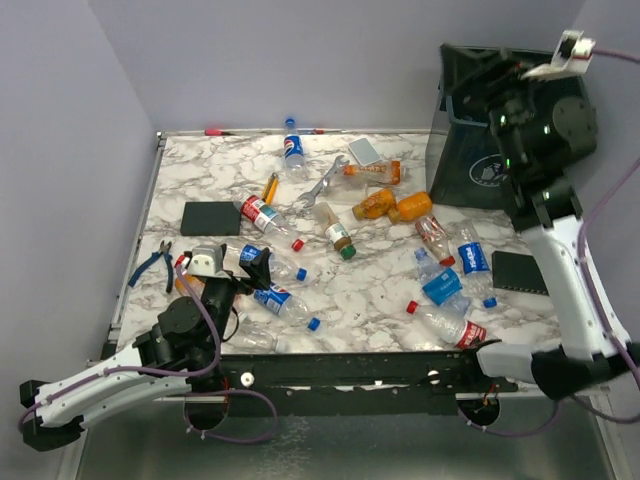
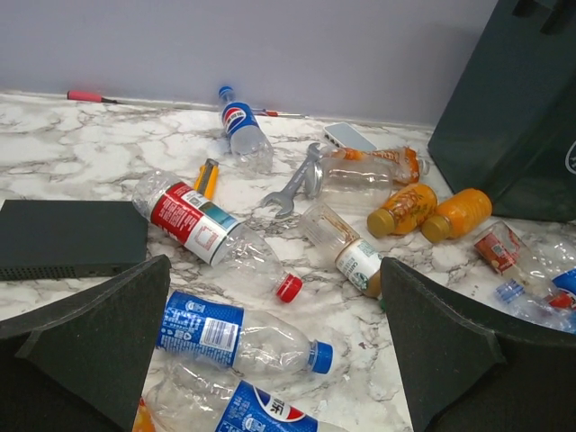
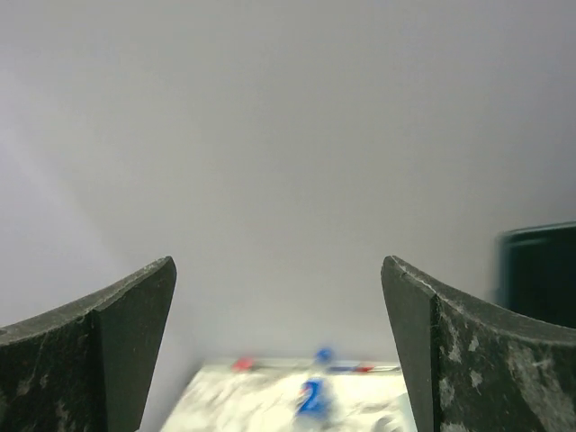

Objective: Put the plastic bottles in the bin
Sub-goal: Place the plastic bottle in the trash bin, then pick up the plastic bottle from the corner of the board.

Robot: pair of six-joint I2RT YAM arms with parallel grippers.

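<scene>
My left gripper is open above the nearer blue-labelled bottle, which lies slanted across the gap between the fingers. It will tilt downward, turn and lower onto the nearer blue-labelled bottle's label next.
Plastic bottles lie scattered over the marble table: a Pepsi one at the back, a red-labelled one, two orange ones, and a cluster at the right. The dark green bin stands at the back right. My left gripper hangs open low over the near left. In the left wrist view, a blue-labelled bottle lies on the table between and beyond its fingers. My right gripper is raised high in front of the bin, open and empty.
A silver wrench and a yellow-handled tool lie among the bottles. Black slabs sit at the left and right. Blue-handled pliers lie on the left edge. Walls close the left, back and right.
</scene>
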